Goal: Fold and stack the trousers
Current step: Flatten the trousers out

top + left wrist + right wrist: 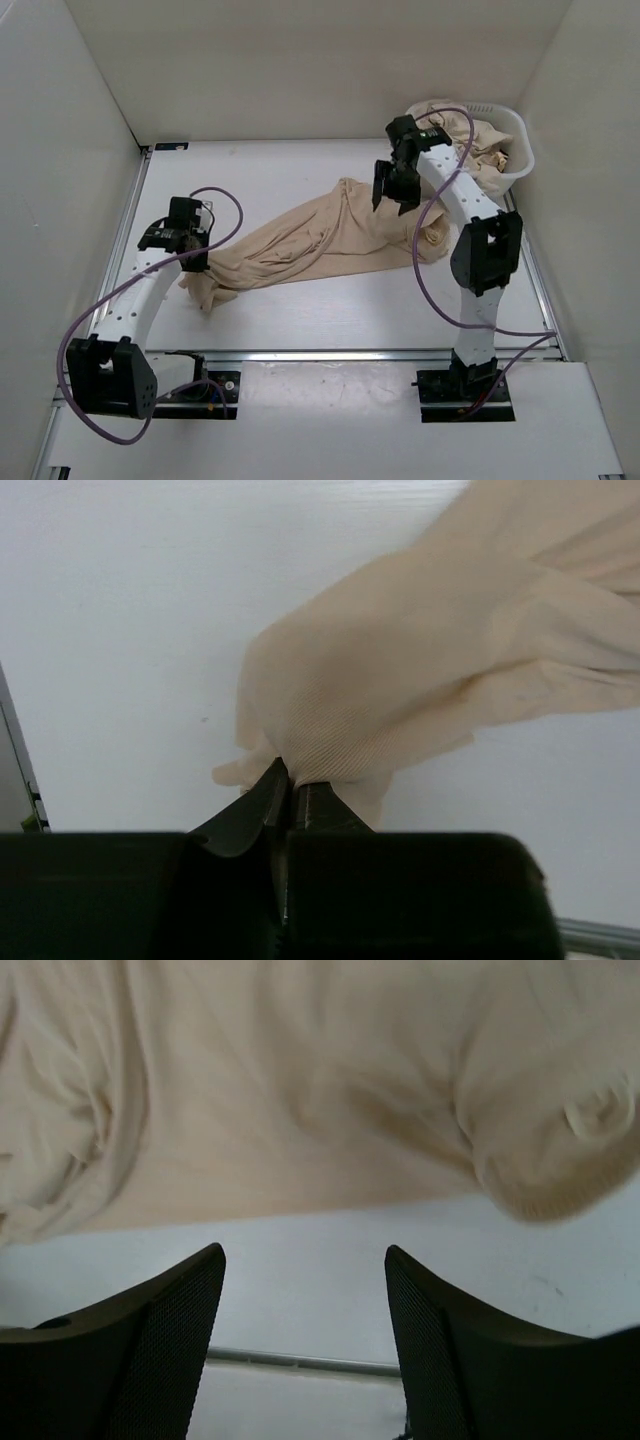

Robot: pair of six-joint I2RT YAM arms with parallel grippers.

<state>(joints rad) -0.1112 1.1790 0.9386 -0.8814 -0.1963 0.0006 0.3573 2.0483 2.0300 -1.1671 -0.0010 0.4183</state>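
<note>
Folds crease the cloth. So the left gripper pulls the trousers' leg end left in the top view onto bare table by the side bar (132, 249) (85, 745) next, then releases it.
A pair of beige trousers (310, 240) lies stretched across the table from the left arm toward the right. My left gripper (192, 262) is shut on its left end; the left wrist view shows the cloth (400, 690) pinched between the closed fingertips (290, 785). My right gripper (392, 188) is open and empty, hovering over the trousers' upper right part. In the right wrist view the fabric (280, 1090) fills the top, with bare table between the spread fingers (160, 1330). More beige trousers (462, 135) fill the basket.
A white plastic basket (520, 150) stands at the back right corner, behind the right arm. White walls enclose the table on three sides. A metal rail (350, 354) runs along the near edge.
</note>
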